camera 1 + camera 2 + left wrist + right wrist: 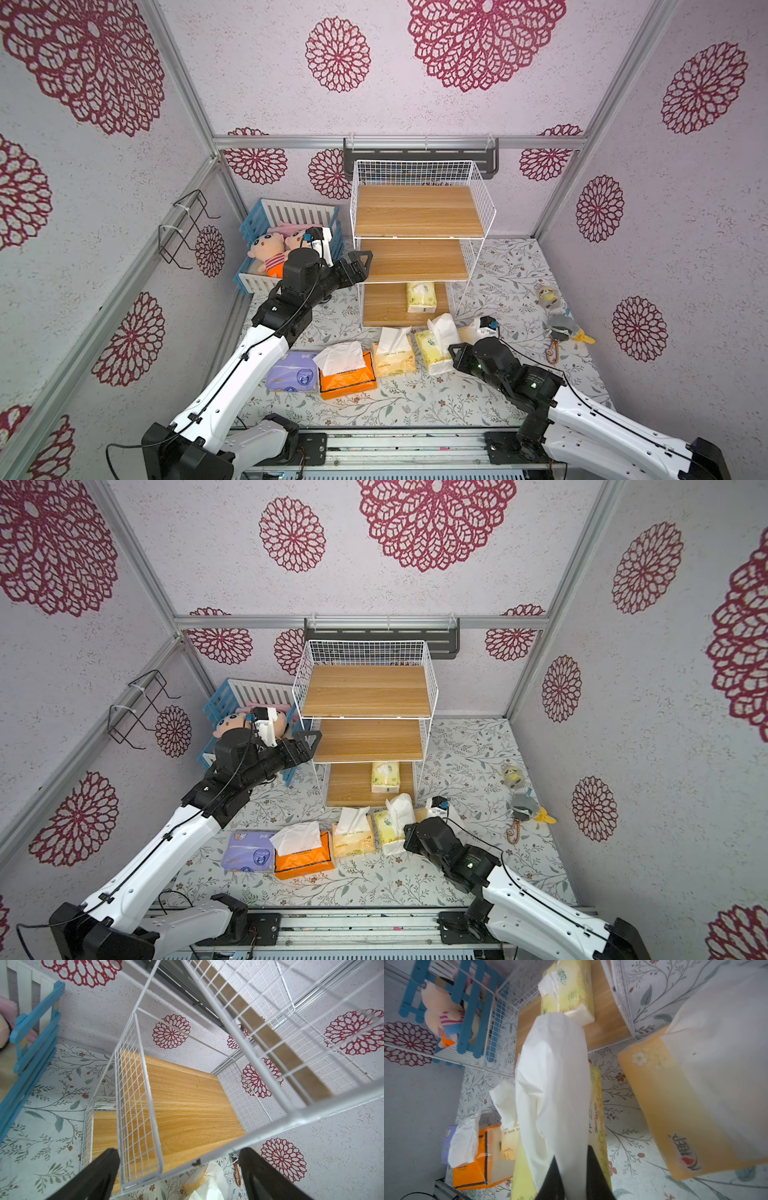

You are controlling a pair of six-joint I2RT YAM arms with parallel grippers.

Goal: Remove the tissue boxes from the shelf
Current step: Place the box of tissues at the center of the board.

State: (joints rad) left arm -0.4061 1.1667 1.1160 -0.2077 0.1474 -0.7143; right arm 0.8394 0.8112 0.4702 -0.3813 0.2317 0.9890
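Note:
My right gripper lowers the yellow-green pack onto the bare tabletop below, beside the cream pack [438, 382] and clear of the shelf [415, 210], and releases the white tissue next.
The shelf [415, 210] stands at the back, and one yellow-green tissue box [421, 296] lies on its bottom board. Its upper two boards are bare. In front on the table lie a lavender pack [291, 372], an orange pack [347, 376], a cream pack [392, 357] and a yellow-green pack [432, 349]. Another cream pack [675, 1105] sits partly hidden by my right wrist. My right gripper [573, 1159] is shut on the white tissue [554, 1084] sticking out of the yellow-green pack. My left gripper [361, 262] is open and empty at the left edge of the middle board [176, 1105].
A blue-and-white crate [286, 249] with plush dolls stands left of the shelf, right behind my left wrist. A black rack [419, 156] hangs on the back wall and a wire holder [183, 228] on the left wall. Small toys [561, 328] and a bead chain [552, 353] lie at the right.

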